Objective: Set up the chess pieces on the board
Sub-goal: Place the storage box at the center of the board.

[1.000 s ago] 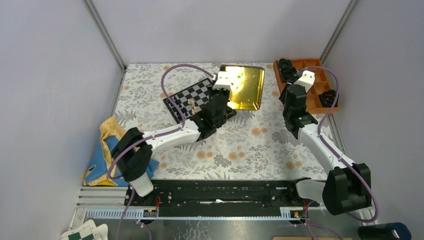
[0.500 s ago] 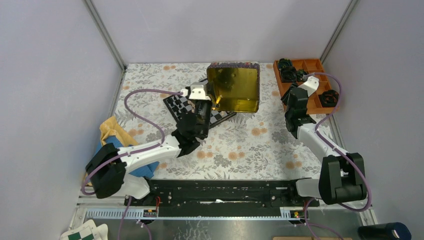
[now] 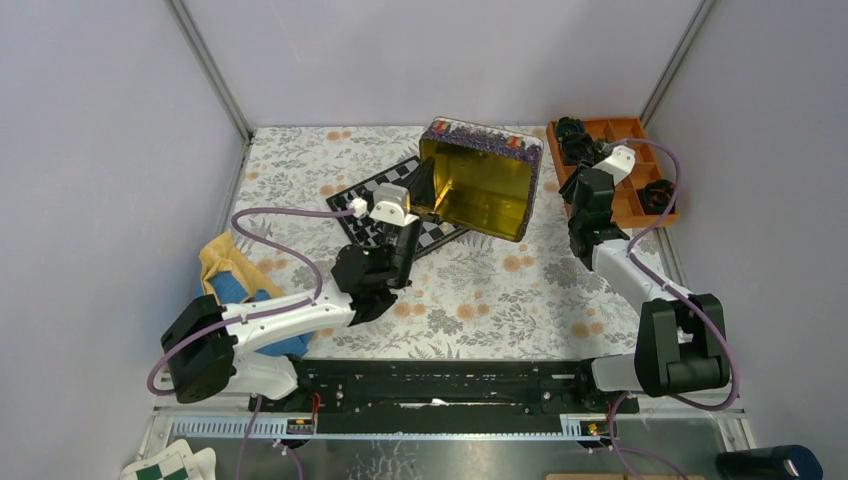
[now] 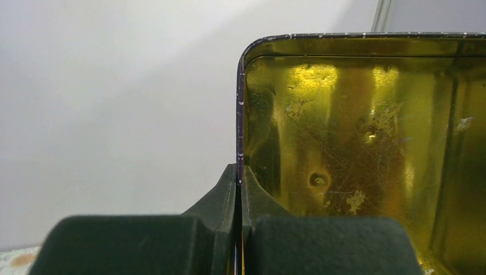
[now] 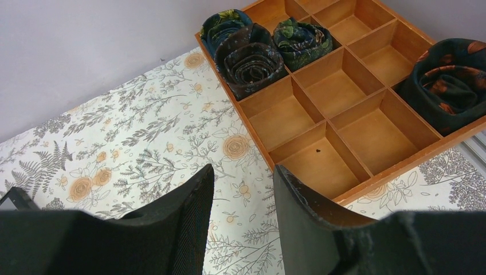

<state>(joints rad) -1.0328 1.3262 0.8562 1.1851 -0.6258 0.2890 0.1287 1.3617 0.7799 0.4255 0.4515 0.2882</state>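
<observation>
My left gripper lowers outward next, tipping the tin (image 3: 485, 192) level to release it on the cloth in the gap between board and tray, which lies outward and below.
My left gripper (image 3: 421, 190) (image 4: 240, 169) is shut on the thin left rim of a shiny gold tin (image 3: 485, 192) (image 4: 355, 143). The tin is lifted and tipped up, its open side facing the camera. Below it the black-and-grey checkered board (image 3: 375, 192) lies at an angle, its right part hidden by the arm and the tin. I cannot make out any chess pieces. My right gripper (image 3: 580, 182) (image 5: 243, 175) hovers open over the flowered cloth beside the orange tray, with nothing between its fingers.
An orange compartment tray (image 3: 632, 195) (image 5: 321, 114) with dark rolled fabric bundles (image 5: 249, 54) stands at the back right. A yellow and blue cloth (image 3: 225, 275) lies at the left. A green-and-white checkered item (image 3: 170, 465) sits off the table, front left.
The left gripper has tipped the raised tin more steeply, pulling back toward the near left. The right arm shifted slightly.
</observation>
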